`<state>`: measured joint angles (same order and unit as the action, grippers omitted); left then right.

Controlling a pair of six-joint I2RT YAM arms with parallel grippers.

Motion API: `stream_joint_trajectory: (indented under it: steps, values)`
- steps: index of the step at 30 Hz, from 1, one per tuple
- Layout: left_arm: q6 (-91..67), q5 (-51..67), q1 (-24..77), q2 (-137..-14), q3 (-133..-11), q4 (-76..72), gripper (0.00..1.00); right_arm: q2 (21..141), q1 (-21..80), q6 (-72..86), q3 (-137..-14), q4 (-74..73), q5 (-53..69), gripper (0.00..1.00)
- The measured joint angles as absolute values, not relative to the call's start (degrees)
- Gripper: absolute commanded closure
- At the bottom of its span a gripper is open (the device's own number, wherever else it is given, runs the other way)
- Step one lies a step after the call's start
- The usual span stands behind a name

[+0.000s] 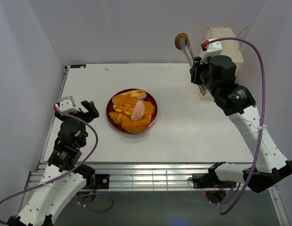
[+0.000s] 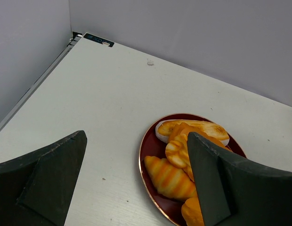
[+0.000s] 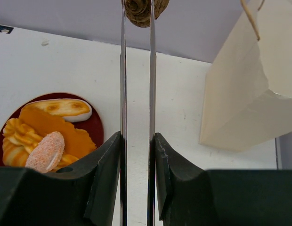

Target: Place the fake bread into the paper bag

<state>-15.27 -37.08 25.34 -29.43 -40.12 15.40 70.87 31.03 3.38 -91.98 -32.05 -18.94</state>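
The bun (image 1: 181,40) hangs beside the bag's opening (image 1: 227,33). My right gripper goes to the right in the top view next, bringing the tongs' ends over that opening.
My right gripper (image 3: 136,150) is shut on the slim metal tongs (image 3: 136,84), whose tips pinch a brown bun (image 3: 145,10). In the top view the brown bun (image 1: 181,40) hangs in the air just left of the cream paper bag (image 1: 227,47), which stands upright at the far right and also shows in the right wrist view (image 3: 252,89). The rest of the fake bread (image 1: 131,111) lies piled on a dark red plate (image 1: 152,117) at mid table: a croissant (image 2: 172,176), slices and a long loaf (image 2: 193,130). My left gripper (image 2: 136,188) is open and empty, left of the plate.
White walls close in the table at the back and left. The table's left edge (image 1: 61,94) runs beside my left arm. The right arm (image 1: 231,94) stands in front of the bag.
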Motion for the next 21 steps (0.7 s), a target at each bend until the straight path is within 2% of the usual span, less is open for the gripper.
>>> stream_joint_trajectory:
  steps: [21]
  values:
    - [-15.07,-37.08,25.36,-28.8,-40.1,15.38,0.02,66.39,15.4,3.14,-92.03,-32.88,-18.24,0.84]
